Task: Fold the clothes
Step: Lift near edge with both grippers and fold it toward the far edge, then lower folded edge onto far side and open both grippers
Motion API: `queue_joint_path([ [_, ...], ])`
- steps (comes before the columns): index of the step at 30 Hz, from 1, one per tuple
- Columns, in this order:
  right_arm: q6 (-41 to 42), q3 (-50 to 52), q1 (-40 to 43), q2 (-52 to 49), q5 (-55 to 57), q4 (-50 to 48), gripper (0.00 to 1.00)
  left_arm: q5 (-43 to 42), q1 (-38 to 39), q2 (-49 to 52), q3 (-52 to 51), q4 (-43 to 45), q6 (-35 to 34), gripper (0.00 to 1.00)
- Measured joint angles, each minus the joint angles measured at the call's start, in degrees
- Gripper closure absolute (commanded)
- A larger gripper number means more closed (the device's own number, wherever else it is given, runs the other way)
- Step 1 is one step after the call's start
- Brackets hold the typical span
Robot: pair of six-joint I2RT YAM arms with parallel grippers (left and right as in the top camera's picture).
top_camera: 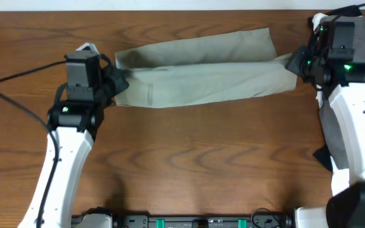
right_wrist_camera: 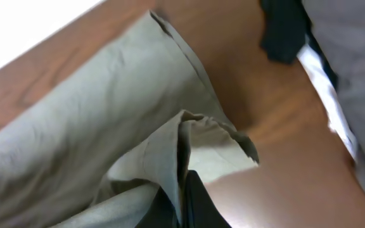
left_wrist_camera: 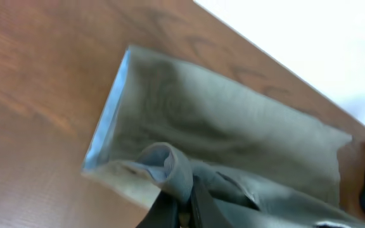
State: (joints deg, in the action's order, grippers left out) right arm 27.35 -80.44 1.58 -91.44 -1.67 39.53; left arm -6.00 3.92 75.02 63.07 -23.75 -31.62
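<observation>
The lifted leg-hem end needs to get over the far layer, which is still uncovered, so my right gripper should first move outward and down onto that layer's end [top_camera: 267, 37] [right_wrist_camera: 163, 38] and then open.
The khaki-olive shorts [top_camera: 201, 69] lie stretched lengthwise across the far half of the wooden table, folded along their length. My left gripper [top_camera: 116, 81] is shut on the waistband end at the left; in the left wrist view the cloth [left_wrist_camera: 170, 161] bunches up between the dark fingers [left_wrist_camera: 163, 212], and the pale blue lining [left_wrist_camera: 106, 120] shows along the edge. At the right, the right gripper [top_camera: 294, 63] is shut on the leg-hem end. In the right wrist view a fold of the cloth [right_wrist_camera: 170, 152] rises from between its fingers [right_wrist_camera: 198, 202].
A pile of grey, black and white garments [top_camera: 353, 88] lies at the table's right edge, under and behind my right arm; it also shows as the pile [right_wrist_camera: 341, 57] in the right wrist view. A black cable [top_camera: 18, 79] loops over the left side of the table.
</observation>
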Motion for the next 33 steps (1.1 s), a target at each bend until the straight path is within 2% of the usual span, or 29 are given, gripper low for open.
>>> queue_joint_path([
  [18, -0.96, -0.04, -0.52, -17.29, -0.76, -27.36, 0.99, 3.93, 0.37, 16.2, 0.0, 22.23, 0.2, 0.94],
  [27, -4.5, -0.07, -1.75, -25.49, -0.57, -41.79, 0.99, 7.87, 0.37, 28.24, 0.02, 36.04, 0.57, 0.94],
  [33, -7.85, -0.07, -3.06, -28.55, 0.02, -48.24, 0.99, 11.67, 0.39, 34.27, 0.02, 41.99, 0.66, 0.94],
])
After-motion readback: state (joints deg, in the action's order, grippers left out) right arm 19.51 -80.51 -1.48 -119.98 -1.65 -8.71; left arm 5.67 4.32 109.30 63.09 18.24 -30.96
